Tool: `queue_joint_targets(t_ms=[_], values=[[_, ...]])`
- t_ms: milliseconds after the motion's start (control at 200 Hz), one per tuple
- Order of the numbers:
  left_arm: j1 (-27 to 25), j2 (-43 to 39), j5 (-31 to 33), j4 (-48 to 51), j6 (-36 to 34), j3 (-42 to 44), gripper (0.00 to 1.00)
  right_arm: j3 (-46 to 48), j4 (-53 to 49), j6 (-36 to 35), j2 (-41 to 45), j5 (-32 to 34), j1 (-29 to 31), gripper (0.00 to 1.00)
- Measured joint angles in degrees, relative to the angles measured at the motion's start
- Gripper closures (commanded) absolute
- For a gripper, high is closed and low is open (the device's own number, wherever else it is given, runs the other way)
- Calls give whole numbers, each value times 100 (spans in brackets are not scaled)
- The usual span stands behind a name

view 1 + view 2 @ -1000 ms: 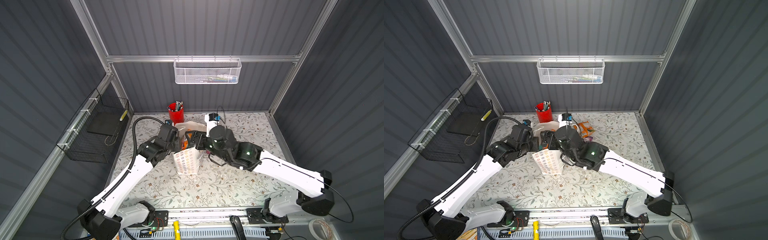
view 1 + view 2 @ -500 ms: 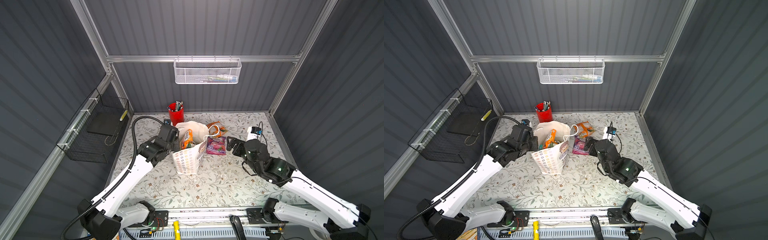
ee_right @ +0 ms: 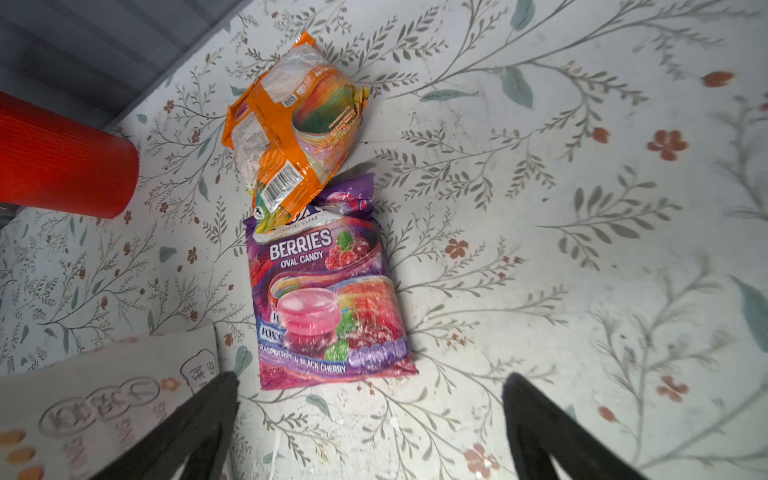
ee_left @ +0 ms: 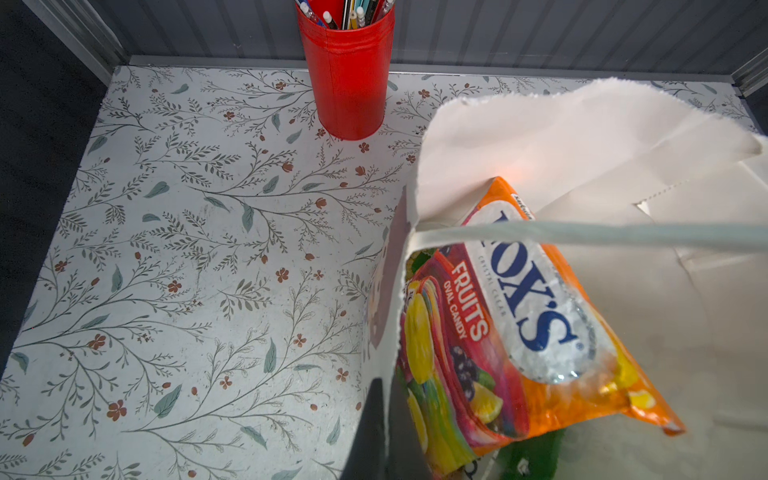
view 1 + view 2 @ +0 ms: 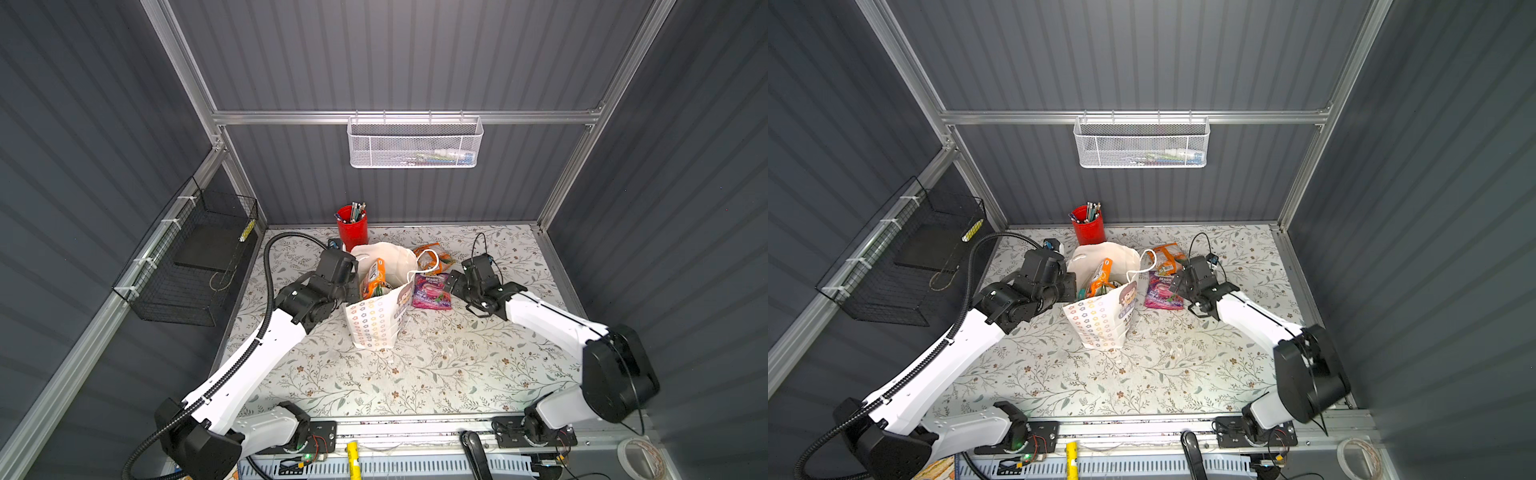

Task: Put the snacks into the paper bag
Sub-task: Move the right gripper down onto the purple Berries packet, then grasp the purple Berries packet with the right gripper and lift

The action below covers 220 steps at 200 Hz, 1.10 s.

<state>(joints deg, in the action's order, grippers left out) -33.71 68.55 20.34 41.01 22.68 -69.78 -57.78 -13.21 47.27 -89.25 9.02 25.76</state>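
My right gripper is to go down next onto the purple packet's side edge away from the bag and close there, because the orange packet covers only the purple packet's far end.
The white paper bag (image 5: 376, 320) (image 5: 1098, 320) stands open mid-table. My left gripper (image 4: 386, 415) (image 5: 353, 286) is shut on the bag's left rim (image 4: 405, 232). Inside the bag leans an orange FOX'S fruits packet (image 4: 519, 316) (image 5: 374, 278), with a green packet (image 4: 536, 453) under it. Right of the bag, a purple berries packet (image 3: 328, 299) (image 5: 432, 291) (image 5: 1163, 291) lies flat. An orange packet (image 3: 291, 124) (image 5: 436, 259) overlaps its far end. My right gripper (image 3: 370, 378) (image 5: 455, 282) (image 5: 1177, 282) hovers open and empty just off the purple packet's near end.
A red cup of pens (image 5: 352, 230) (image 4: 345, 79) stands behind the bag at the back wall. A white mesh basket (image 5: 415, 143) hangs on the back wall and a black wire basket (image 5: 195, 257) on the left wall. The bag's cord handle (image 4: 623, 235) spans its mouth.
My right arm has drawn back from over the bag to the right, leaving the orange packet inside, and now points at the purple packet. The left gripper has stayed on the rim.
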Motion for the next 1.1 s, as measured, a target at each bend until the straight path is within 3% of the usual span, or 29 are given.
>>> queue_joint_targets(t_ms=[250, 430, 796, 1101], values=[[0, -2, 0, 0, -4, 0, 100, -883, -46, -149, -1475, -553, -138, 1], [0, -2, 0, -7, -22, -2, 100, -1001, -17, -199, -1989, -802, -166, 7], [0, -28, 0, -15, -66, 0, 100, -1032, 127, -216, -2118, -1182, -271, 45], [0, -44, -2, -17, -83, 0, 100, -780, 568, -24, -2061, -1456, -319, 92]])
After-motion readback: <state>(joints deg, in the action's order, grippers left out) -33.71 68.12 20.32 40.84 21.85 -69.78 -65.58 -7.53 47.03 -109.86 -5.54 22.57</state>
